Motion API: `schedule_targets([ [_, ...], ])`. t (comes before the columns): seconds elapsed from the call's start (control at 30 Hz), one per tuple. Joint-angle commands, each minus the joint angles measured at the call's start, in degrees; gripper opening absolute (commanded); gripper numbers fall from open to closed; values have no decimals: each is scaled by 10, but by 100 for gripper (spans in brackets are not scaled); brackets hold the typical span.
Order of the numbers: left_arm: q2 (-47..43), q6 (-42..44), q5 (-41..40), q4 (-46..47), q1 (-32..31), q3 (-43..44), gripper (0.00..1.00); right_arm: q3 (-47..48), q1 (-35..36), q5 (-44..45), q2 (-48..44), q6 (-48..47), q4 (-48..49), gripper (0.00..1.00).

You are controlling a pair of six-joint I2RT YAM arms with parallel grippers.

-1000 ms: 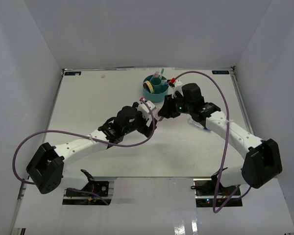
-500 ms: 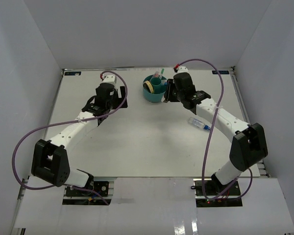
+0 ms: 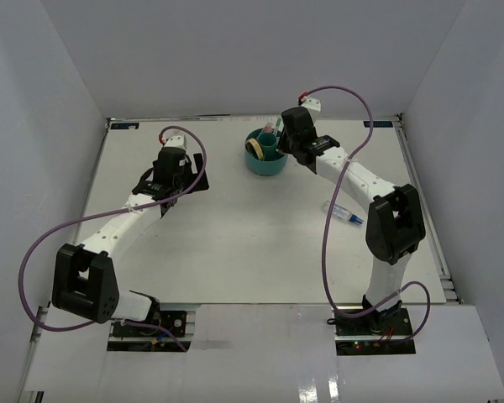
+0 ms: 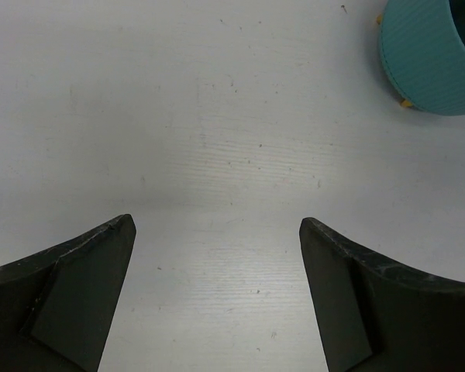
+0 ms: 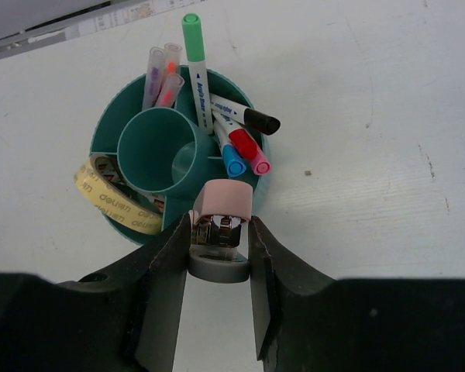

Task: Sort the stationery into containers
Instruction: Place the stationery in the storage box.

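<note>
The pink-topped piece (image 5: 225,198) should come over the organizer's near section, since that looks free between tape and pens, so my right gripper will next lower toward the organizer's middle.
The round teal organizer (image 3: 265,154) stands at the back of the table. In the right wrist view its ring compartments (image 5: 108,128) hold several pens: green cap (image 5: 191,23), black (image 5: 261,122), red (image 5: 241,144), blue (image 5: 234,166), pink (image 5: 260,165). A tan tape loop (image 5: 112,198) leans in one compartment. My right gripper (image 5: 219,225) is shut on a small pink-topped piece (image 5: 225,198) with a metal middle and grey base, held over the organizer's near rim. My left gripper (image 4: 217,223) is open and empty above bare table, left of the organizer (image 4: 422,62).
A clear pen-like item with a blue end (image 3: 346,213) lies on the table right of centre, under the right arm. White walls close in the table on the left, right and back. The right arm (image 3: 353,172) stretches to the organizer.
Both arms have left the table's middle. The right gripper moved back over the organizer with the pink-topped piece. The left gripper swung to the back left.
</note>
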Motion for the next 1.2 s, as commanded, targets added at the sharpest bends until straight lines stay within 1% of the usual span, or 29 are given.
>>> schedule_targets([
  [0.0, -37, 0, -15, -2, 2, -4, 98, 39, -2, 29, 16, 28, -5, 11],
  [0.3, -37, -5, 22, -2, 2, -3, 98, 69, -2, 13, 57, 47, -18, 13],
  [0.5, -38, -7, 27, -1, 2, -5, 98, 81, -2, -1, 82, 66, -17, 17],
  [0.57, -39, -7, 30, 0, 2, -6, 98, 83, -2, -3, 88, 70, -14, 22],
  [0.67, -37, -7, 32, -2, 2, -5, 98, 84, -1, 2, 94, 74, -13, 22],
  [0.77, -36, -7, 38, -1, 2, -6, 98, 84, -2, 1, 97, 80, -13, 26],
  [1.0, -32, -8, 50, -1, 1, -5, 98, 72, -2, -12, 89, 79, -2, 47],
  [1.07, -30, -8, 54, -1, 2, -5, 98, 67, -1, -16, 85, 79, 3, 49],
  [1.17, -29, -7, 56, -1, 2, -5, 98, 61, -2, -23, 77, 77, 7, 58],
])
